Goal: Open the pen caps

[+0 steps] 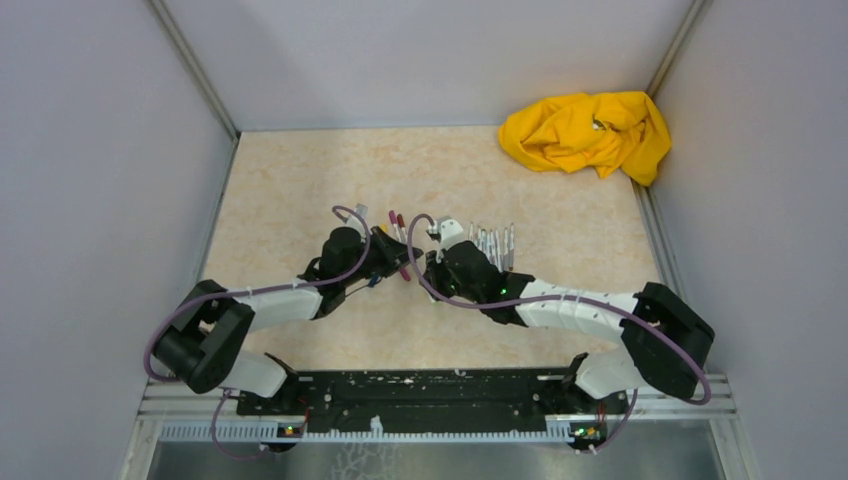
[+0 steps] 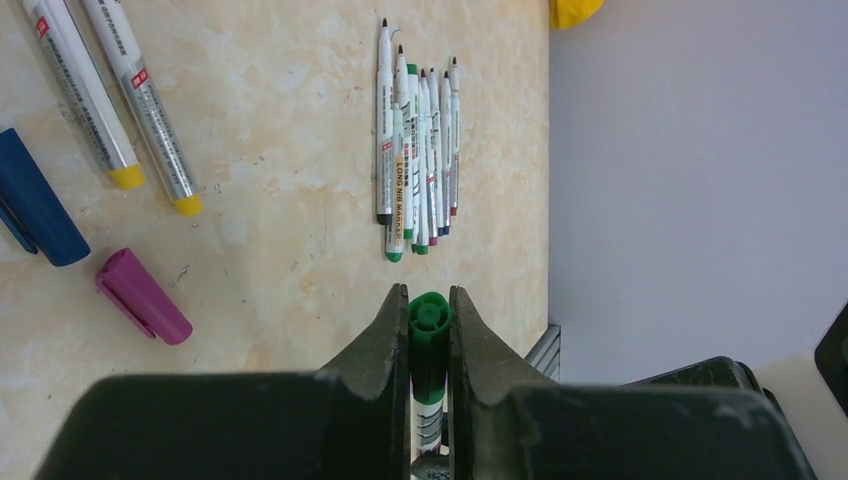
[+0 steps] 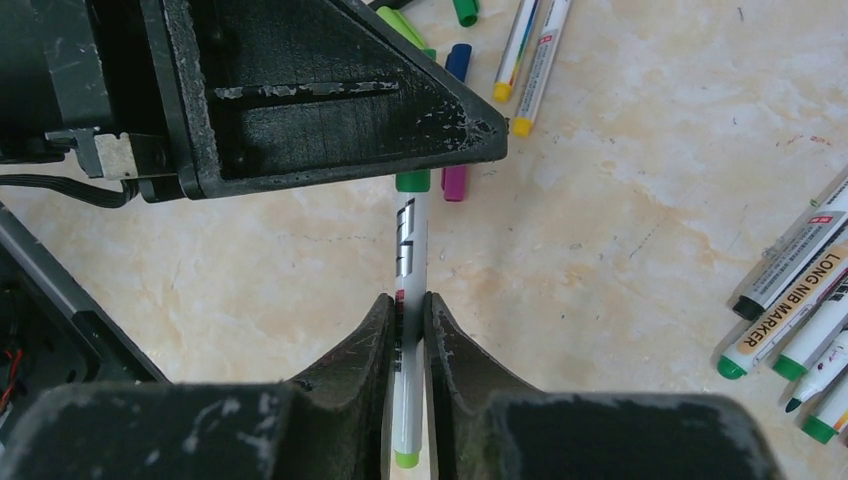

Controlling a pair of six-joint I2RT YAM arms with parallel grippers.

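Observation:
The uncapped pens lie gathered below my right gripper and to its right in the top view, so next my right gripper will pull away from the green cap and move down beside the pens.
One pen (image 3: 407, 250) with a grey-white barrel is held between both grippers above the table. My left gripper (image 2: 429, 300) is shut on its green cap (image 2: 429, 335), whose edge shows in the right wrist view (image 3: 412, 181). My right gripper (image 3: 407, 300) is shut on the barrel. In the top view the left gripper (image 1: 400, 260) and right gripper (image 1: 430, 264) meet tip to tip. A row of several uncapped pens (image 2: 415, 150) lies on the table. Loose caps lie nearby: magenta (image 2: 143, 297) and blue (image 2: 35, 210).
Two yellow-ended pens (image 2: 110, 100) lie beside the loose caps. More caps, green (image 3: 465, 12) and blue (image 3: 458, 60), lie beyond the left gripper. The yellow cloth (image 1: 588, 133) is bunched in the far right corner. Grey walls close in the table's sides.

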